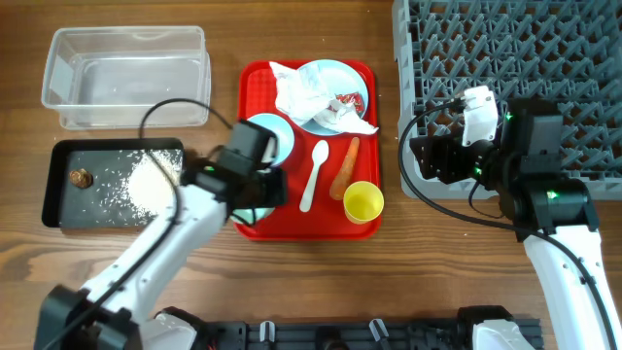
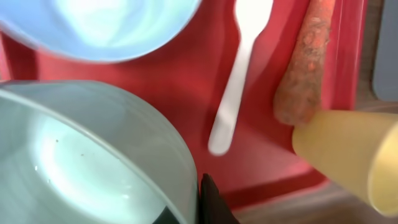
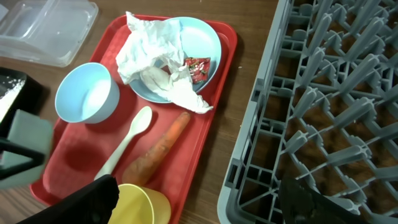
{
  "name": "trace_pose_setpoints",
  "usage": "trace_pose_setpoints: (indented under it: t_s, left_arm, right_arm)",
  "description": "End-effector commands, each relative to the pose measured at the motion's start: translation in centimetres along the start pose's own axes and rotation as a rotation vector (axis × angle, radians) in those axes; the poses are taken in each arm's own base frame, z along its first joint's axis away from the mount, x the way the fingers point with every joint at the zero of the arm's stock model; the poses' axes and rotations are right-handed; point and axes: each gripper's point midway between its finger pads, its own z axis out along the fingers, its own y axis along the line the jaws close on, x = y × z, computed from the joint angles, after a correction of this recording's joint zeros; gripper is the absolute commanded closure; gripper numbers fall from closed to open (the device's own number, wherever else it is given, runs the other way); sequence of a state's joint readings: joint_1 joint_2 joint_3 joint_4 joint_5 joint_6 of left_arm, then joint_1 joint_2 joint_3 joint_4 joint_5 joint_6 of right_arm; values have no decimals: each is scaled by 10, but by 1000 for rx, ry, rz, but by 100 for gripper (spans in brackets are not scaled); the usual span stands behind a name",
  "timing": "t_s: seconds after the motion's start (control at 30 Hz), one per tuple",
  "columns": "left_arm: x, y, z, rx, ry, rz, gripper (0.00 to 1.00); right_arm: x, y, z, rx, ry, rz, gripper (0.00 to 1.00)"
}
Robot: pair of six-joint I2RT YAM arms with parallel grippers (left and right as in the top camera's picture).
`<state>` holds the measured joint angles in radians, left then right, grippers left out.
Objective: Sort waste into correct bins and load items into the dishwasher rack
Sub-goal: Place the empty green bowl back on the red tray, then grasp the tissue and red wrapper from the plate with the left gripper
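The pale-green bowl hangs partly past the red tray's edge, so the robot's left gripper will next move toward the white spoon and lower the bowl onto the tray.
My left gripper (image 1: 258,194) (image 2: 196,208) is shut on the rim of the pale-green bowl (image 2: 81,155), low over the red tray's front left. Beside it stands the light-blue bowl (image 1: 273,136) (image 3: 87,94). The light-blue plate (image 1: 340,86) (image 3: 205,50) holds the crumpled napkin (image 1: 303,92) (image 3: 152,53) and the red-and-white wrapper (image 1: 346,100) (image 3: 196,67). The white spoon (image 1: 314,175) (image 2: 239,74), carrot (image 1: 344,167) (image 2: 308,62) and yellow cup (image 1: 362,201) (image 3: 140,205) lie on the tray. My right gripper (image 1: 428,156) (image 3: 199,205) hangs open and empty above the grey rack's left edge.
The red tray (image 1: 326,222) sits mid-table. At the left are the clear tub (image 1: 126,73), empty, and the black tray (image 1: 68,209) holding rice (image 1: 146,185) and a brown lump (image 1: 80,178). A black cable loops over the black tray's right end.
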<state>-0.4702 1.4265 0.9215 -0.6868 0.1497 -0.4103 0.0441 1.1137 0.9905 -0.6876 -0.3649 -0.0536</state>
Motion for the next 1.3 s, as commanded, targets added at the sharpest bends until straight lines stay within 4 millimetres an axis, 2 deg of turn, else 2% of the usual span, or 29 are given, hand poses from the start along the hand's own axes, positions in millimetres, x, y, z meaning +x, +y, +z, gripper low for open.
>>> trace_pose_setpoints:
  t_s: [0.0,0.1,0.23,0.27,0.3,0.4,0.53,0.57,0.6,0.77,0.87,0.97,1.0,1.07,1.17,1.27]
  left_arm:
    - [-1,-6,21,-87,-33,56,96]
    - [5,-14,38,-88,-6,88,96]
    - [16,-8,57,-119,50,92,96]
    - [17,-7,60,-125,61,91,92]
    - [19,-6,62,-130,68,90,83]
    - [19,-8,63,-118,70,89,76]
    - [3,-20,52,-90,27,93,56]
    - [-3,-25,47,-81,12,98,50]
    - [-14,-33,36,-65,-14,104,40]
    - [-36,-53,8,-35,-62,131,25]
    - [-52,-66,-7,-10,-102,197,0]
    - [-81,-82,-25,20,-197,291,0]
    - [-90,-83,-30,15,-226,309,0]
    - [-124,-77,-41,-25,-320,344,0]
    - [-164,-63,-41,-46,-390,359,0]
    - [-196,-52,-26,-58,-398,393,0]
  right_arm:
    - [-9,-1,-2,7,-18,-3,14]
    - [-9,-1,-2,7,-18,-4,14]
    - [-9,-1,-2,7,-18,-4,14]
    - [-9,-1,-2,7,-18,-4,14]
    - [-9,-1,-2,7,-18,-4,14]
    - [-10,0,-2,6,-23,-6,13]
    - [-14,1,-2,-4,-36,-10,6]
    - [-15,3,-2,-13,-41,-12,5]
    - [-17,5,-3,-26,-50,-15,4]
    - [-17,5,-3,-26,-52,-16,4]
    - [-18,5,-3,-25,-54,-17,4]
    - [-18,5,-3,-25,-56,-17,4]
    - [-18,5,-3,-23,-56,-17,4]
    - [-18,4,-3,-18,-56,-15,4]
    - [-18,4,-3,-17,-55,-10,4]
    - [-18,4,-3,-18,-54,0,4]
